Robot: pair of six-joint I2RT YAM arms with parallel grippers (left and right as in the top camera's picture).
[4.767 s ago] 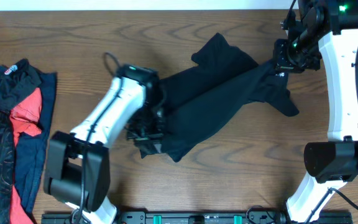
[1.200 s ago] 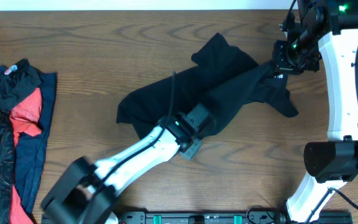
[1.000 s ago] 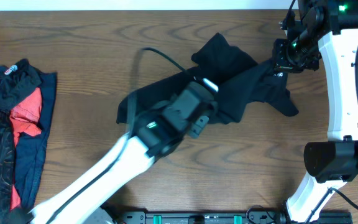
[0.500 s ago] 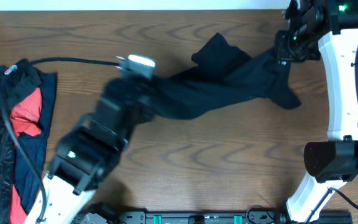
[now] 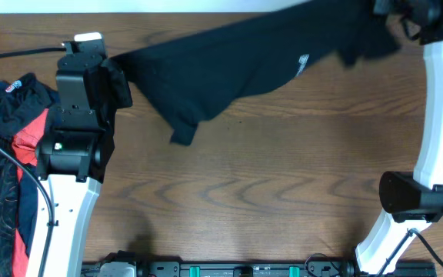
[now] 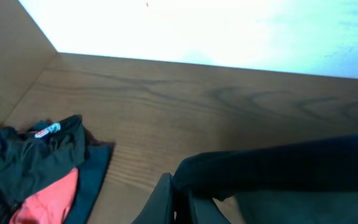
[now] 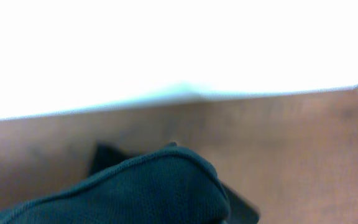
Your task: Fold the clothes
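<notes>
My right gripper holds its end of the black shirt [image 5: 229, 69], which hangs stretched between both grippers. It should move back and down to the bare wooden table and let go of that end.
The black shirt [image 5: 229, 69] with a small white logo print [image 5: 302, 65] hangs stretched above the table between my two grippers. My left gripper [image 5: 121, 77] is shut on its left edge; in the left wrist view the fingers [image 6: 180, 202] pinch the fabric [image 6: 278, 168]. My right gripper [image 5: 391, 19] holds the other end at the top right. In the right wrist view bunched black fabric [image 7: 135, 193] covers the jaws. A loose corner [image 5: 181, 135] droops toward the table.
A pile of other clothes [image 5: 10, 154], black-patterned, red and navy, lies at the table's left edge, just left of my left arm; it also shows in the left wrist view [image 6: 36, 162]. Bare wooden table [image 5: 268, 192] lies below the shirt.
The shirt has gone from lying crumpled on the table to being lifted and pulled out wide. My left gripper moved far left with its edge; my right gripper rose toward the back.
</notes>
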